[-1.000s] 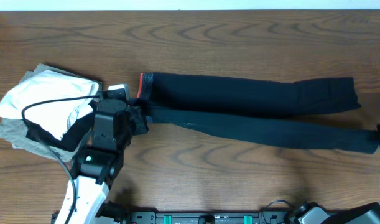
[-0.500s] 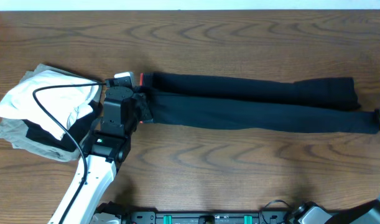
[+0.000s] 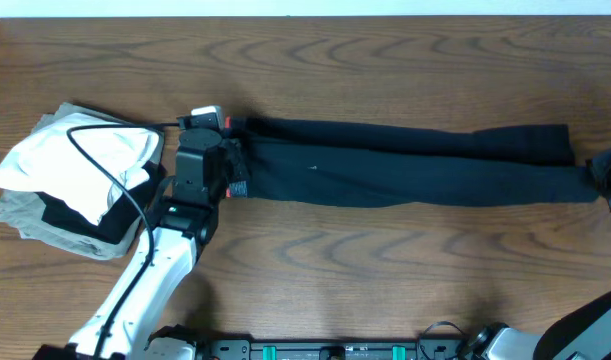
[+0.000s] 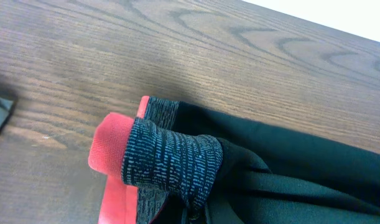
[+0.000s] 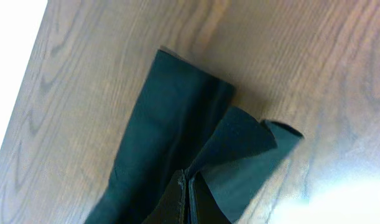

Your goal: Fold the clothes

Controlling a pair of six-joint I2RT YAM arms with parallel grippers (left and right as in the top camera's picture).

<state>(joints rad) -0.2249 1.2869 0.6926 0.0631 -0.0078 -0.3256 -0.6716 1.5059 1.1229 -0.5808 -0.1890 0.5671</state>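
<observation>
My right gripper carries the near leg's hem outward over the other leg's hem [image 3: 562, 146] [image 5: 191, 79] and lets go there next, since that far leg still lies uncovered beyond it.
Black pants [image 3: 405, 160] lie stretched across the table, the two legs nearly on top of each other. My left gripper [image 3: 230, 172] is shut on the waistband end, which shows a black patterned band with a red lining [image 4: 168, 162]. My right gripper [image 3: 603, 180] is shut on the hem of the near leg [image 5: 239, 149] at the far right. The other leg's hem [image 5: 171, 106] lies flat on the table beside it. The fingertips of my left gripper are hidden by cloth.
A pile of folded clothes [image 3: 70, 175], white, grey and black, sits at the left beside my left arm. A black cable [image 3: 105, 170] runs over it. The table's far edge [image 3: 305, 17] is at the top.
Both grippers have moved away from me, carrying the near leg up onto the far leg. The legs, spread apart before, now nearly overlap.
</observation>
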